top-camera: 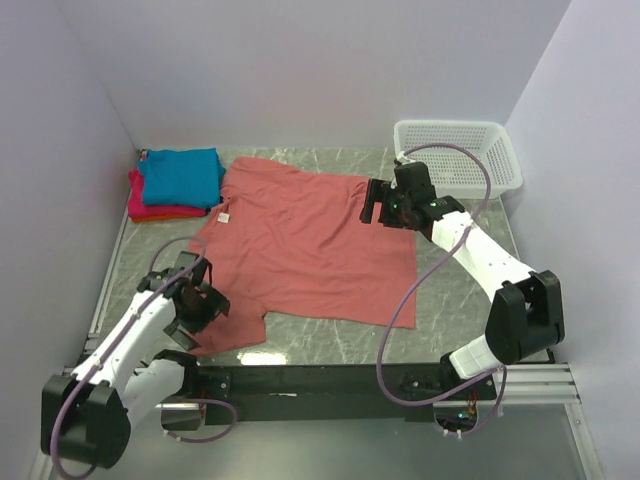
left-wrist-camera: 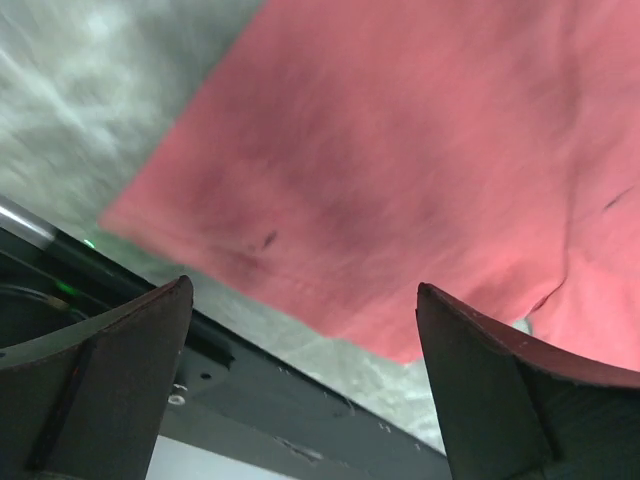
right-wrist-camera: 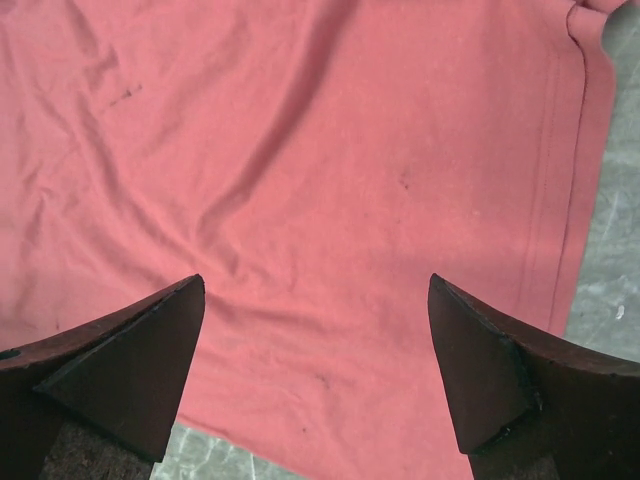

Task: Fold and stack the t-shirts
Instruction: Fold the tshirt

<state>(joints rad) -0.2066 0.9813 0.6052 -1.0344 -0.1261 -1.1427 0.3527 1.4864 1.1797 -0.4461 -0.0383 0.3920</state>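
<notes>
The left gripper moves down onto the salmon shirt's near edge (top-camera: 220,340) (left-wrist-camera: 285,270) by the black bar and closes on it next, since that cloth lies below the gripper's open fingers.
A salmon-red t-shirt (top-camera: 300,240) lies spread flat in the middle of the table. At the back left a folded teal-blue t-shirt (top-camera: 180,175) rests on a folded magenta-pink t-shirt (top-camera: 150,208). My left gripper (top-camera: 212,295) hovers open over the salmon shirt's near-left corner; in the left wrist view the left gripper (left-wrist-camera: 305,285) has nothing between its jaws, with the shirt (left-wrist-camera: 400,150) beneath. My right gripper (top-camera: 372,203) stands open at the shirt's far-right edge. In the right wrist view the right gripper (right-wrist-camera: 315,280) is empty above the shirt (right-wrist-camera: 300,150).
A white mesh basket (top-camera: 460,155) stands at the back right, just behind the right arm. Walls close in the left, back and right sides. A black rail (left-wrist-camera: 250,370) runs along the table's near edge, below the left gripper.
</notes>
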